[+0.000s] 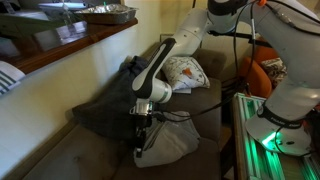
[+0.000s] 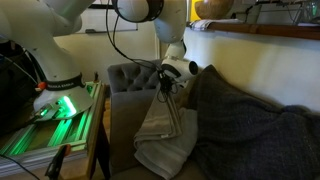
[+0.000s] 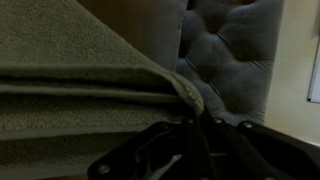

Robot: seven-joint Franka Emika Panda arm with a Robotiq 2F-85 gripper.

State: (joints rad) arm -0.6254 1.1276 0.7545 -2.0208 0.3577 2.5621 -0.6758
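Note:
My gripper will next go down toward the seat by the sofa's tufted end [image 2: 147, 98] and let go of the towel's corner there, because the towel's corner is still held up.
A folded light grey towel [image 1: 168, 143] [image 2: 160, 130] lies on the seat of a tufted grey sofa [image 2: 128, 76]. My gripper [image 1: 142, 122] [image 2: 165, 90] points down at the towel's upper edge. In the wrist view the towel [image 3: 80, 70] fills the left as stacked folded layers, and its corner runs down between the dark fingers of the gripper [image 3: 197, 135]. The jaws stand close together, shut on that corner of the towel. The fingertips themselves are hidden by cloth and shadow.
A dark grey blanket [image 1: 105, 108] [image 2: 255, 135] is heaped on the sofa beside the towel. A patterned cushion [image 1: 185, 70] leans at the sofa's back. The robot's base with green lights [image 1: 268, 140] [image 2: 55, 105] stands next to the sofa. A wooden ledge [image 1: 70, 45] runs above.

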